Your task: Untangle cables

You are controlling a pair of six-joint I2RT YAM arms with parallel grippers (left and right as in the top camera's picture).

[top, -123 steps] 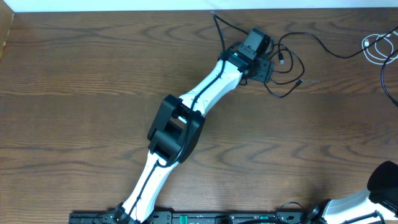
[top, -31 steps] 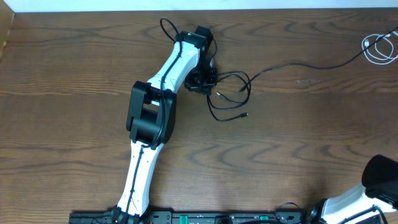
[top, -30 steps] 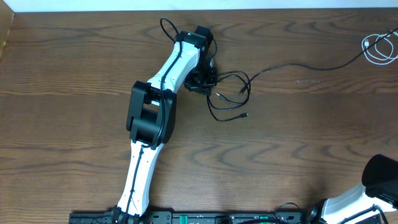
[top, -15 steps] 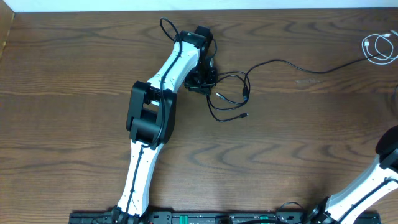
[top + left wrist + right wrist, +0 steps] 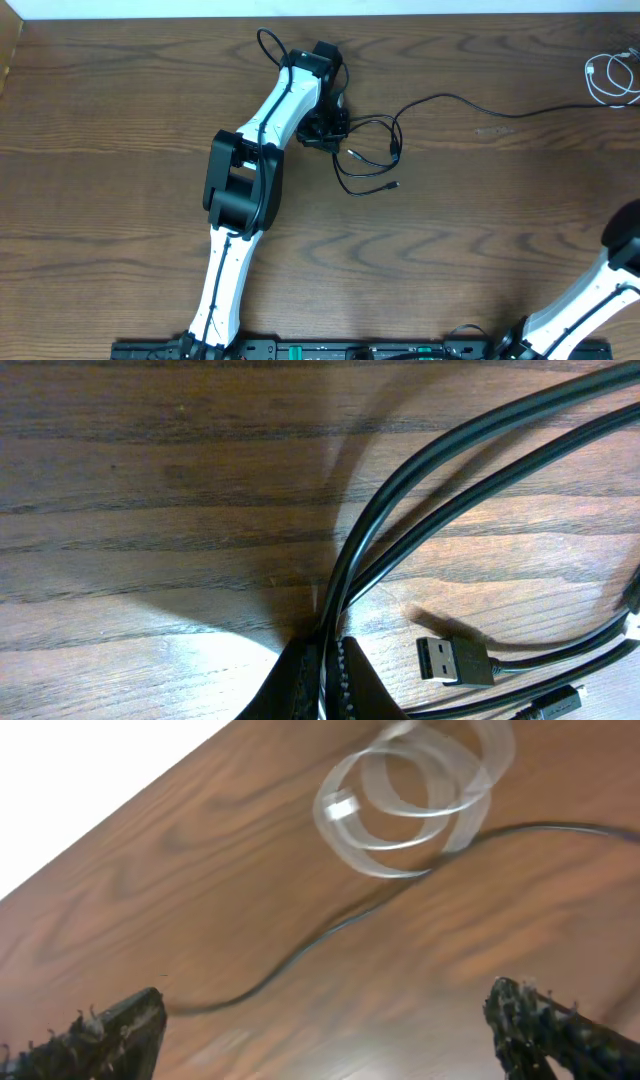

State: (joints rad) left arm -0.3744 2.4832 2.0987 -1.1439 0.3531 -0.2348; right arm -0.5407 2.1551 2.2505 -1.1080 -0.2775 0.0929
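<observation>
A piece of the black cable runs clear of the cable's loops, outward of my right gripper and to its left in the overhead view. I will reach across and down onto it.
The black cable lies in loose loops at mid-table, and one strand trails right toward the white cable, a small coil at the far right edge. My left gripper is at the loops' left side. In the left wrist view it is shut on black cable strands, with a USB plug lying beside it. My right gripper is open wide above bare wood with nothing between its fingers. Ahead of it lie the white cable and a thin run of the black cable.
The left arm crosses the table diagonally from the front edge. The right arm rises at the lower right corner. A white wall strip runs along the table's far edge.
The right arm has swung up along the right edge. The black cable's long strand has gone from a deeper curve into a straighter run. The left arm and the loops have shifted left.
</observation>
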